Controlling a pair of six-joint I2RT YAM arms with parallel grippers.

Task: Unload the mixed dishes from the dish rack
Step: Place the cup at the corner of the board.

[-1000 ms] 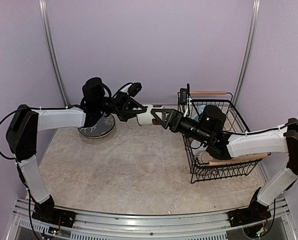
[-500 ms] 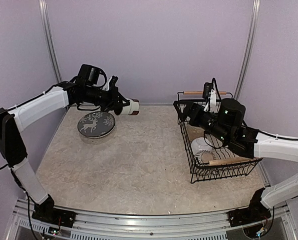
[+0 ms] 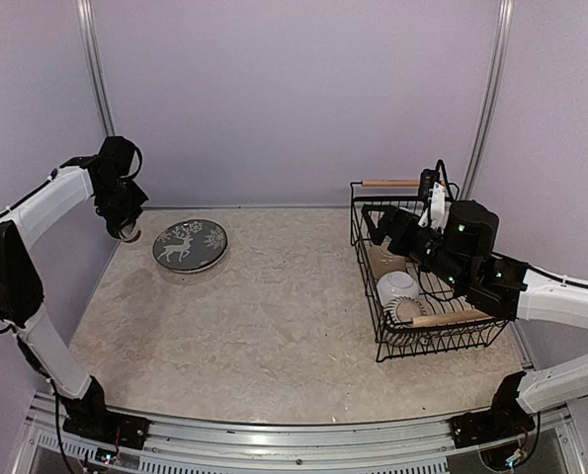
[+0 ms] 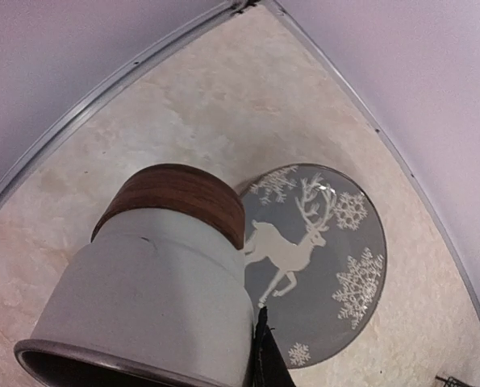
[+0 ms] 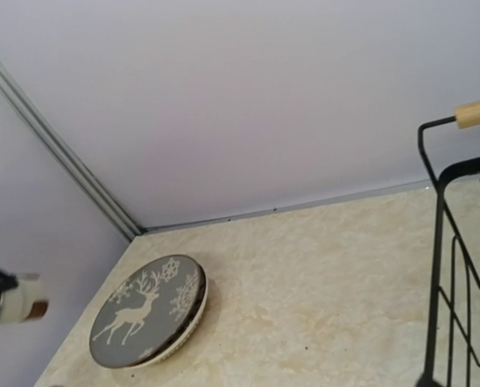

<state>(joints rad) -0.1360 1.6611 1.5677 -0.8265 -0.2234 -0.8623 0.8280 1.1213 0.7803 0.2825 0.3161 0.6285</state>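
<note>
I should next lower my left gripper and draw it back toward the base, tilting the tipped cup upright over the bare tabletop beside the deer plate, because that spot is clear.
The brown-white cup is tipped on its side in the air, with my left gripper shut on it. One black finger presses its wall and the other is hidden. It hangs at the far left, just left of the dark deer-pattern plate, which lies flat on the table. The black wire dish rack stands at the right. It holds a white bowl and a ribbed plate. My right gripper hovers open and empty over the rack's far left corner. Its fingers are out of the right wrist view.
The rack has wooden handles at the back and front. Walls close in behind and on both sides. A metal corner post stands close to the left arm. Bare tabletop lies between the plate and the rack.
The left arm carried the cup from the mid-table handover to the far left beside the deer plate. The right gripper let go, opened and drew back over the rack.
</note>
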